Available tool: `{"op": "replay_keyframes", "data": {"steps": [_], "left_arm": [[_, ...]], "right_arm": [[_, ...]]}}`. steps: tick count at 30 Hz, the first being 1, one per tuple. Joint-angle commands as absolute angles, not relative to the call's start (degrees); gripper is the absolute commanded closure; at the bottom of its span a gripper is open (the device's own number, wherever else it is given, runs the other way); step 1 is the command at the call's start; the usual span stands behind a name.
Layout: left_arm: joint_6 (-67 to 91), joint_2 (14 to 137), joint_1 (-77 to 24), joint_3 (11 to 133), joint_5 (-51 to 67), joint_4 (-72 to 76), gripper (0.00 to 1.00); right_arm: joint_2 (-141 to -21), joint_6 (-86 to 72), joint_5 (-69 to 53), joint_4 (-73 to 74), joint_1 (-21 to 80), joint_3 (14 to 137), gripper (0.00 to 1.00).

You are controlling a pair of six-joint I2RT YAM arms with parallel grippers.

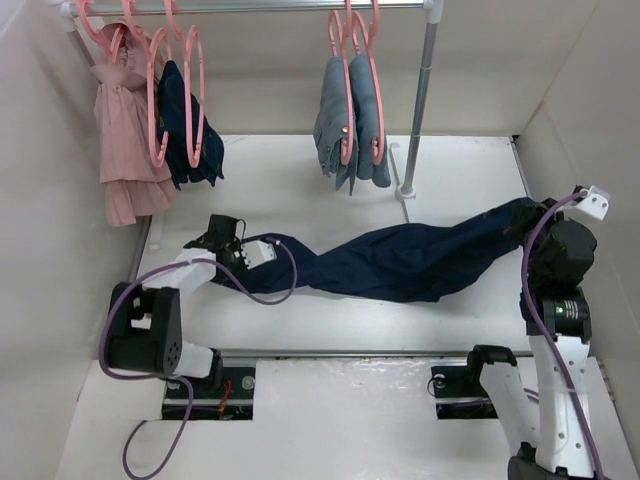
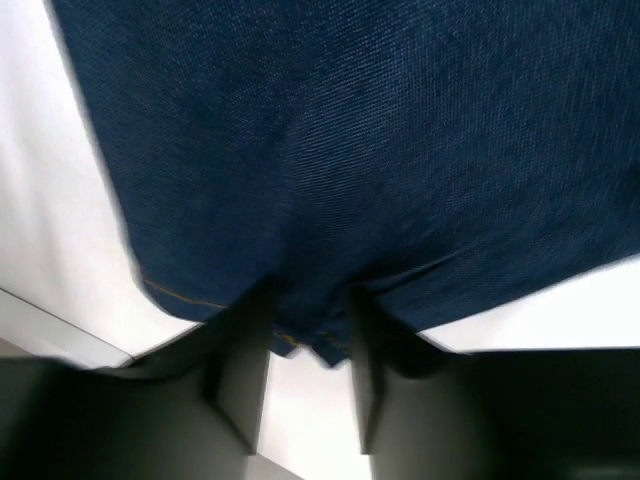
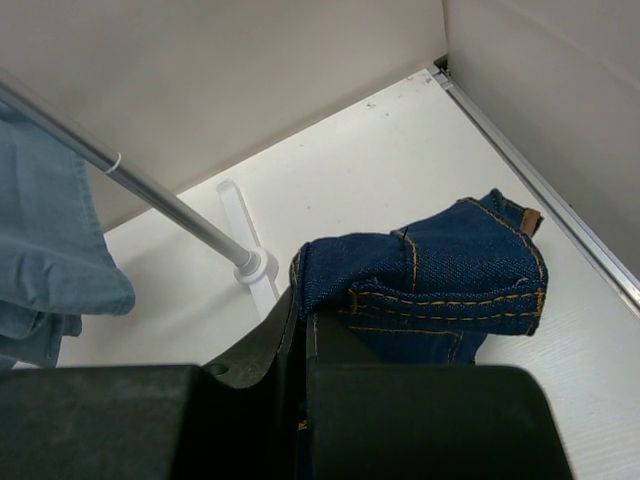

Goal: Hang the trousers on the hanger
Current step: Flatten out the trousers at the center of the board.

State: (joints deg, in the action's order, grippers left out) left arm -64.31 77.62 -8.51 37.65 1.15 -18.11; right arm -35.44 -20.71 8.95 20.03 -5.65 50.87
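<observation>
My right gripper lowers next, comes back over the bare near tabletop and releases the waistband there, because the waistband still hangs raised and folded.
The trousers point(image 1: 400, 262), long dark navy jeans with orange stitching, lie stretched across the table between my two grippers. My left gripper point(image 1: 228, 250) is at their left end. In the left wrist view its fingers point(image 2: 240, 370) pinch a leg hem point(image 2: 310, 345), and the gripper point(image 2: 305, 335) is shut on the cloth. My right gripper point(image 1: 532, 218) is shut on the waistband end point(image 3: 440, 285), with the jaws point(image 3: 305, 312) closed together. Several pink hangers point(image 1: 100, 25) hang on the rail at the back, well away from both grippers.
On the rail point(image 1: 250, 6) hang a pink garment point(image 1: 125, 130), a small dark navy garment point(image 1: 190, 130) and light blue jeans point(image 1: 352, 125), each on pink hangers. The rail's upright post point(image 1: 420, 110) and foot point(image 3: 250, 265) stand at the back right. White walls enclose the table.
</observation>
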Motion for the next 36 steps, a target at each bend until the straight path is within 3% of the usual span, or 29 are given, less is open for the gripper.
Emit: {"op": "replay_keyframes", "data": {"steps": [1, 2, 4, 16, 23, 25, 30, 31, 32, 36], "left_arm": [[-62.1, 80.2, -8.3, 41.3, -1.5, -12.7, 0.78], [-62.1, 80.9, -8.3, 41.3, -2.2, -12.7, 0.90], [-62.7, 80.9, -8.3, 41.3, -2.8, -13.4, 1.00], [-62.1, 78.9, -6.5, 53.4, 5.2, -28.2, 1.00], [-41.0, 90.2, -5.8, 67.0, 10.4, -19.1, 1.00], [-29.2, 93.1, -5.8, 69.9, 6.4, -15.0, 1.00], [-20.8, 103.1, -6.9, 78.8, -4.4, -9.7, 1.00], [-20.8, 107.5, -7.5, 80.3, -6.0, -10.7, 0.99], [-22.0, 109.9, -7.5, 82.1, -8.8, -12.1, 0.88], [-23.9, 115.4, -7.5, 87.0, -5.1, -23.2, 0.66]], "right_arm": [[-33.5, -20.2, 7.6, 17.5, -6.0, 50.8, 1.00], [-33.5, -19.5, 7.6, 17.5, -6.0, 50.8, 1.00], [-32.3, -18.9, 9.0, 18.2, -6.0, 50.8, 1.00], [-32.3, -17.7, 8.4, 18.8, -6.0, 50.8, 1.00], [-33.4, -17.1, 6.8, 18.8, -6.0, 50.8, 1.00], [-33.4, -17.1, 6.0, 18.8, -6.0, 50.8, 1.00], [-33.4, -16.6, 4.7, 19.9, -6.0, 50.3, 1.00], [-32.9, -16.6, 4.7, 19.9, -6.0, 50.3, 1.00], [-32.9, -16.6, 4.2, 19.9, -6.0, 49.7, 1.00], [-32.3, -16.6, 3.5, 20.4, -6.0, 49.1, 1.00]]}}
